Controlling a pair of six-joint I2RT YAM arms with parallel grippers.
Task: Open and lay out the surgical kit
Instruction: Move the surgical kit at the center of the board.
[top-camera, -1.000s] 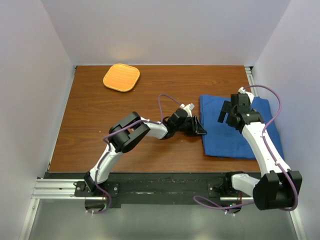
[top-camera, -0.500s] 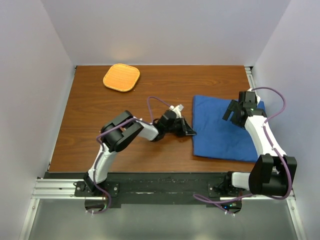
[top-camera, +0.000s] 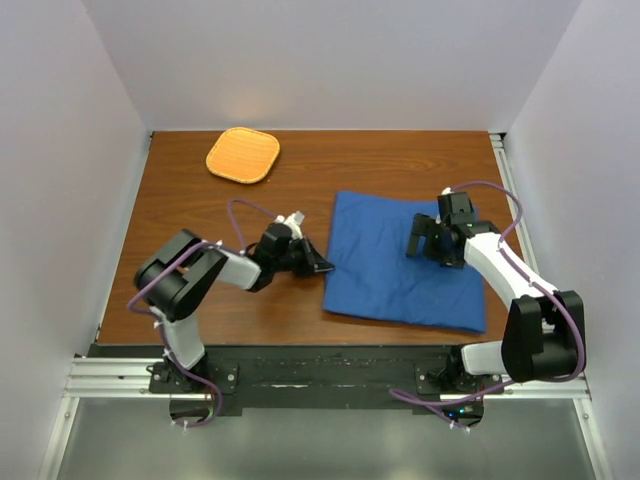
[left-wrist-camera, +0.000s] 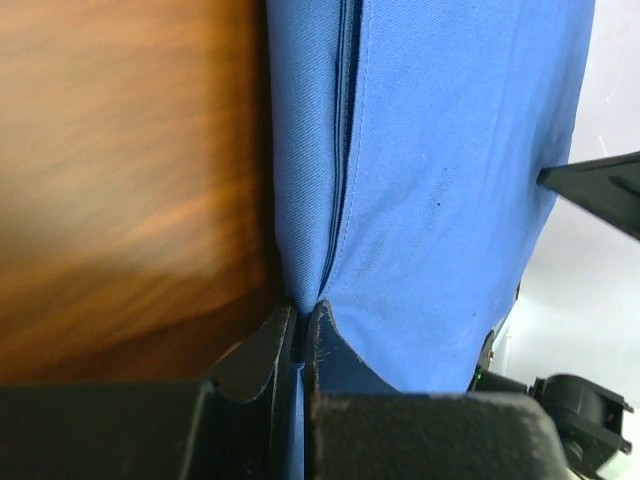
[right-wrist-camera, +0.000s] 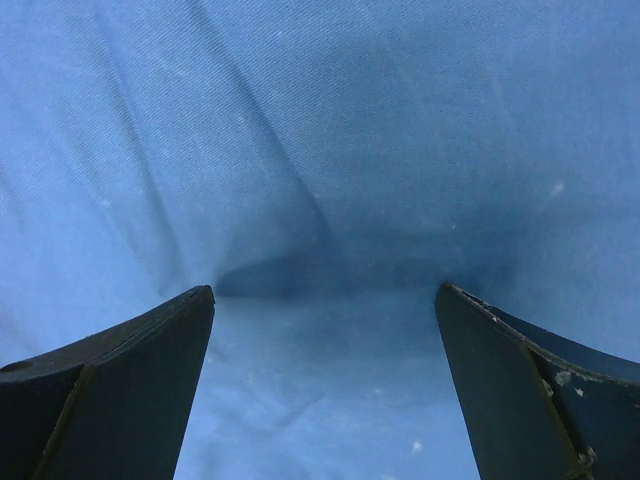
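The wrap (top-camera: 400, 265) needs to get to the table's middle, so my left gripper should first drag the wrap's held edge across the bare table, to the left in the top view, and then open.
The blue cloth wrap (top-camera: 400, 265) of the surgical kit lies folded on the right half of the table. My left gripper (top-camera: 322, 267) is shut on the wrap's left edge, where the cloth (left-wrist-camera: 420, 150) runs between the jaws. My right gripper (top-camera: 428, 245) is open just above the wrap's upper right part, and only blue cloth (right-wrist-camera: 330, 200) shows between its fingers. The steel tray, scissors, forceps and gauze pack are hidden.
An orange rounded-square mat (top-camera: 242, 154) lies at the back left of the brown wooden table (top-camera: 200, 200). White walls close in the left, back and right sides.
My left gripper has pulled the wrap leftward across the table, and its left edge has moved well to the left. My right gripper has followed to the left over the cloth.
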